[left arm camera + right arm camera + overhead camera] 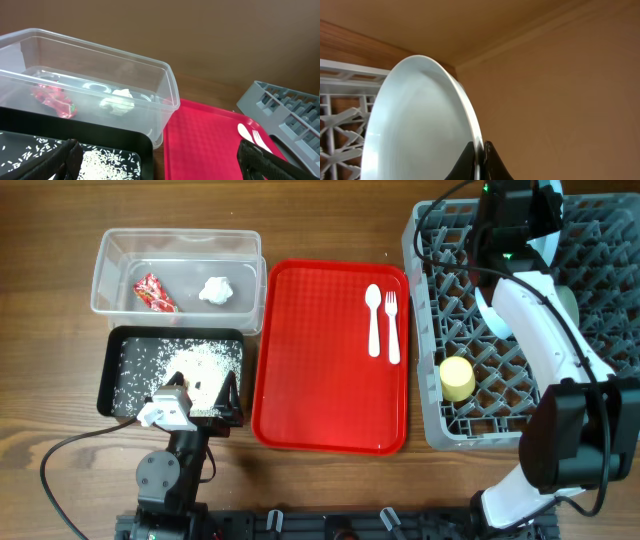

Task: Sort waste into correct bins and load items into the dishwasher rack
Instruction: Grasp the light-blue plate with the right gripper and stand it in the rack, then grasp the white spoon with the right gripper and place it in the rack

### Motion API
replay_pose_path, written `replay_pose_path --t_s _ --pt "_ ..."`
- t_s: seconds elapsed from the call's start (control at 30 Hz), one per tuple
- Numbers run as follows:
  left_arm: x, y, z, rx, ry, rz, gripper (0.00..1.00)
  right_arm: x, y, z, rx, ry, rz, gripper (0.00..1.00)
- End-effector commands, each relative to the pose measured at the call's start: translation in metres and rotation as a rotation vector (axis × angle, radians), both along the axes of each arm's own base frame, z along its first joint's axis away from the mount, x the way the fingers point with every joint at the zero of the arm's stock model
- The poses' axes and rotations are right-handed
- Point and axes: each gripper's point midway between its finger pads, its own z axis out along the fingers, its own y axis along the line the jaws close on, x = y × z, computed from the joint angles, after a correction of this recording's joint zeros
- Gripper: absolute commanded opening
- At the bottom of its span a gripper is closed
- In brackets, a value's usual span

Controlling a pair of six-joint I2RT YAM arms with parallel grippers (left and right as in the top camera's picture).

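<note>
My right gripper is above the rack's far slots, so next it should move down, set the light blue plate (420,130) on edge and release the plate's rim.
My right gripper (482,160) is shut on the rim of the light blue plate (420,130) and holds it on edge over the far part of the grey dishwasher rack (470,430). The yellow cup (457,378) sits in the rack's near left. The white spoon (373,320) and fork (392,325) lie on the red tray (320,380). The red wrapper (155,292) and tissue ball (216,290) lie in the clear tub (180,235). Rice scraps (200,365) lie in the black tray (110,370). My left gripper (195,395) is open and empty over the black tray's near edge. The bowls are partly hidden.
The right arm (540,320) stretches over the rack's middle. A cable (80,442) runs along the table at the near left. In the left wrist view the tub (167,85) stands just behind the black tray, and the rack's corner (285,107) shows at the right.
</note>
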Motion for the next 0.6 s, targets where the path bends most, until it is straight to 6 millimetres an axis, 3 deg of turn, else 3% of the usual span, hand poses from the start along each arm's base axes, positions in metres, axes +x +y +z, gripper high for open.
replay_pose_path --t_s 0.0,0.1,0.23,0.5,0.53,0.57 --pt "0.0 0.0 -0.001 0.004 -0.003 -0.005 1.0 0.004 -0.002 -0.022 -0.002 0.054 -0.006 0.04" --pt "0.0 0.0 -0.001 0.004 -0.003 -0.005 1.0 -0.005 -0.027 -0.017 -0.017 0.037 -0.088 0.04" --pt "0.0 0.0 -0.001 0.004 -0.003 -0.005 1.0 -0.009 -0.038 0.021 -0.064 -0.041 -0.103 0.04" --pt "0.0 0.0 -0.001 0.004 -0.003 -0.005 1.0 0.005 -0.021 -0.022 0.017 0.088 0.039 0.05" --pt "0.0 0.0 -0.001 0.004 -0.003 -0.005 1.0 0.006 -0.019 -0.02 0.05 0.041 0.034 0.3" --pt "0.0 0.0 -0.001 0.004 -0.003 -0.005 1.0 0.006 -0.013 -0.013 0.076 -0.003 0.038 0.46"
